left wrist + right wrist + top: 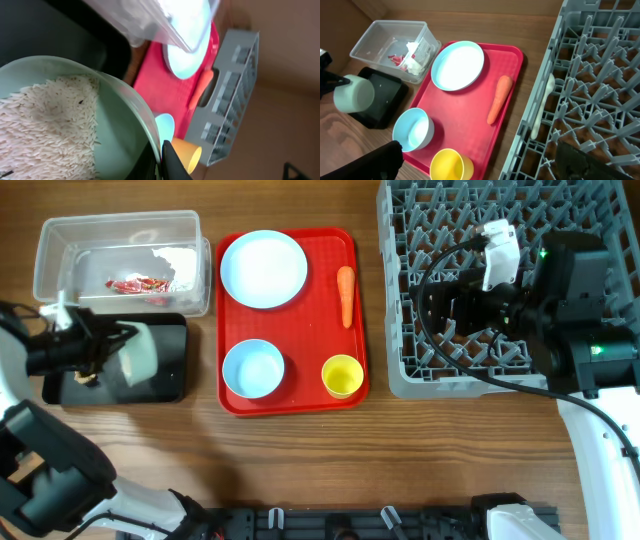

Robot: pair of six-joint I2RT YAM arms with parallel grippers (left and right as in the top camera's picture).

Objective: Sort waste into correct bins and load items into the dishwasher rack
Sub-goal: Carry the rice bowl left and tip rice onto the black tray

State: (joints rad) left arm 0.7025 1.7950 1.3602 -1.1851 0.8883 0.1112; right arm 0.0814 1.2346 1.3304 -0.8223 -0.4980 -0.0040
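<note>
The spot beside the carrot is bare, so my left gripper needs to tip out the rice (50, 120) next, rise, swing over, lower onto the red tray's middle (170, 100) and release.
My left gripper (108, 342) is shut on the rim of a mint bowl (140, 352), held tilted on its side over the black tray (168, 385). The left wrist view shows white rice (50, 120) inside that bowl (122, 125), with my fingers (162, 160) pinching its rim. The clear tub (60, 240) holds the red-and-white wrapper (138, 283). The pale-blue plate (263, 268), carrot (345, 293), second bowl (252, 368) and yellow cup (342, 375) sit on the red tray. My right gripper (487, 165) is open and empty above the grey rack's (500, 370) left edge.
The red serving tray (300, 395) lies between the bins and the rack. A white spoon (542, 107) lies in the rack near its left wall. A small brown bit (85, 378) sits on the black tray's left end.
</note>
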